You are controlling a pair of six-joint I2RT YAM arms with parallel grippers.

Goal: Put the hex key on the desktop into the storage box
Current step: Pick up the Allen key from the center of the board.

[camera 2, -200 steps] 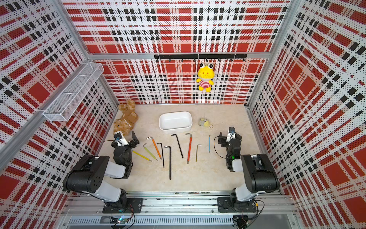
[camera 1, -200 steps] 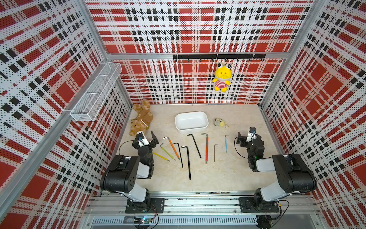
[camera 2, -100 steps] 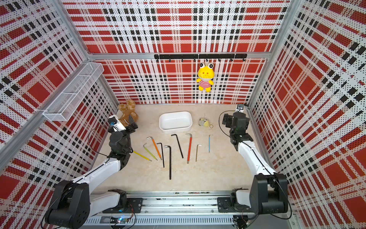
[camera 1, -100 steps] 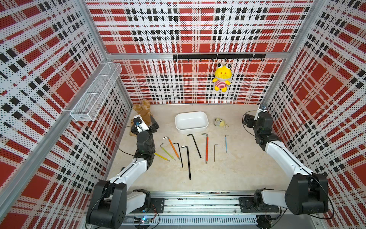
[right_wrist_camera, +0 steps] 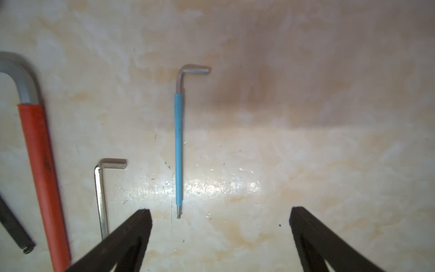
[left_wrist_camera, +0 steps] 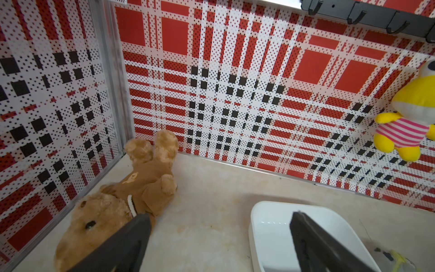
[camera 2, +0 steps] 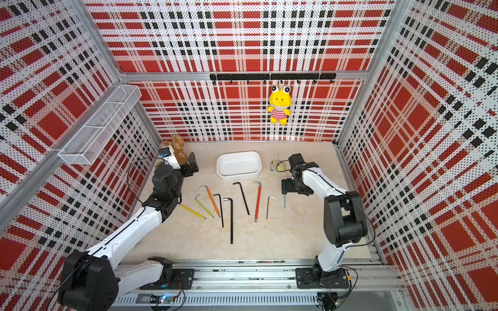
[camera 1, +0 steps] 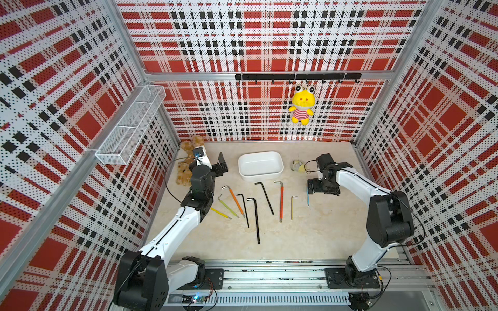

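Note:
My right gripper needs to move sideways next, toward the silver hex key, and down onto the blue hex key's sleeve [camera 1: 307, 196] [right_wrist_camera: 178, 138], because the sleeve is below it on that side.
Several hex keys lie in a row on the desktop [camera 1: 310, 237], among them an orange one [camera 1: 236, 200], a long black one [camera 1: 256, 219], a red one [camera 1: 281, 200], a silver one [camera 1: 292, 207] and a blue one [camera 1: 307, 198]. Behind them sits the white storage box [camera 1: 260, 169], with nothing in it. My right gripper [camera 1: 312, 187] hangs open above the blue hex key [right_wrist_camera: 179, 150], whose ball end lies near its fingertips [right_wrist_camera: 143, 219]. My left gripper [camera 1: 221, 167] is open and holds nothing, between a brown plush bear and the storage box [left_wrist_camera: 270, 226].
A brown plush bear [camera 1: 186, 161] lies in the back left corner. A small yellow trinket [camera 1: 297, 165] sits right of the box. A yellow frog plush [camera 1: 301, 107] hangs from a black hook rail [camera 1: 296, 77]. A white wire-mesh basket [camera 1: 129, 126] hangs on the left wall.
Both arms unfolded from the front edge and reached back. The right gripper then came down from the right over the blue hex key. The left gripper shifted right, off the bear.

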